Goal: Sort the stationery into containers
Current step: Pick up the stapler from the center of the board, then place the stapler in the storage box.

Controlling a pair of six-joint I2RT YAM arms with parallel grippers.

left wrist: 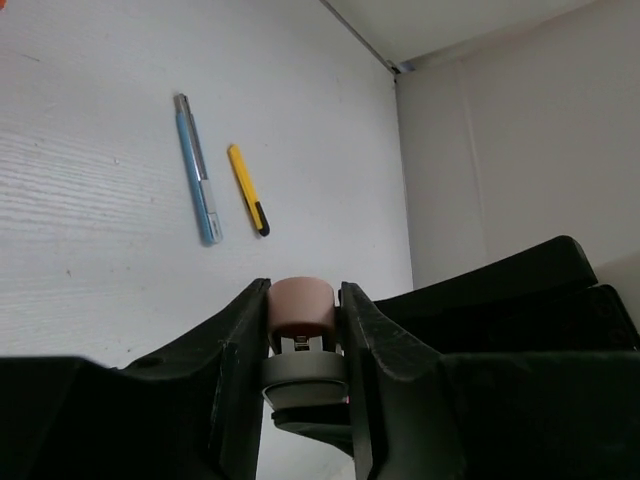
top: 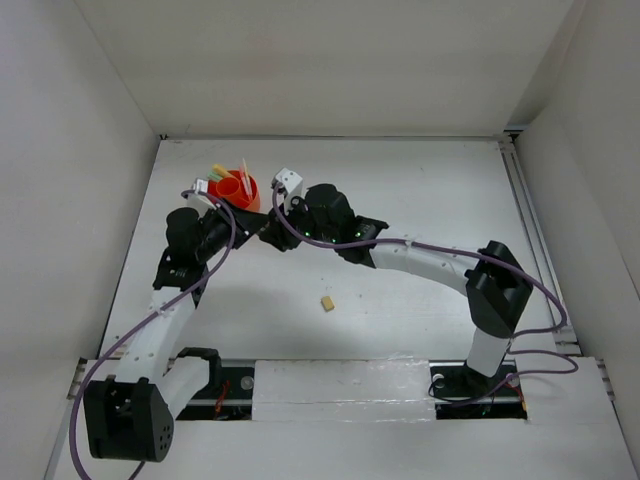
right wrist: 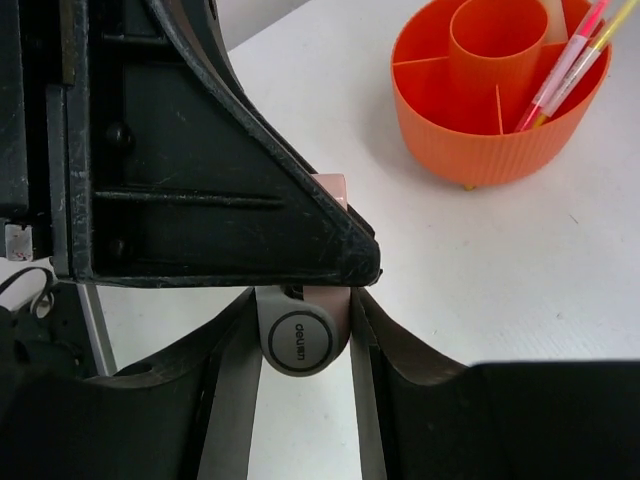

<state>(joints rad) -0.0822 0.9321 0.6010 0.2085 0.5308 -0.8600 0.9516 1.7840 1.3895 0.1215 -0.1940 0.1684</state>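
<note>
The orange cup's empty section is outward, left in the top view, so my left gripper swings the stapler (left wrist: 300, 308) over it next and releases it.
The small pink-grey stapler (left wrist: 300, 308) is gripped between the fingers of my left gripper (left wrist: 303, 295). The right wrist view shows my right gripper (right wrist: 303, 305) closed on the same stapler (right wrist: 300, 338) from the other side, with the left gripper's black fingers (right wrist: 250, 200) just above. The two grippers meet (top: 264, 228) just in front of the orange cup (top: 238, 190). The cup (right wrist: 480, 140) holds a pink pen (right wrist: 565, 65) and a yellow pen (right wrist: 590, 50). A blue utility knife (left wrist: 197, 170) and a yellow utility knife (left wrist: 247, 190) lie on the table. The tan cube eraser (top: 327, 303) lies mid-table.
White walls enclose the table on the left, back and right. The right arm (top: 430, 262) stretches across the table's middle from the right. A rail (top: 530, 220) runs along the right side.
</note>
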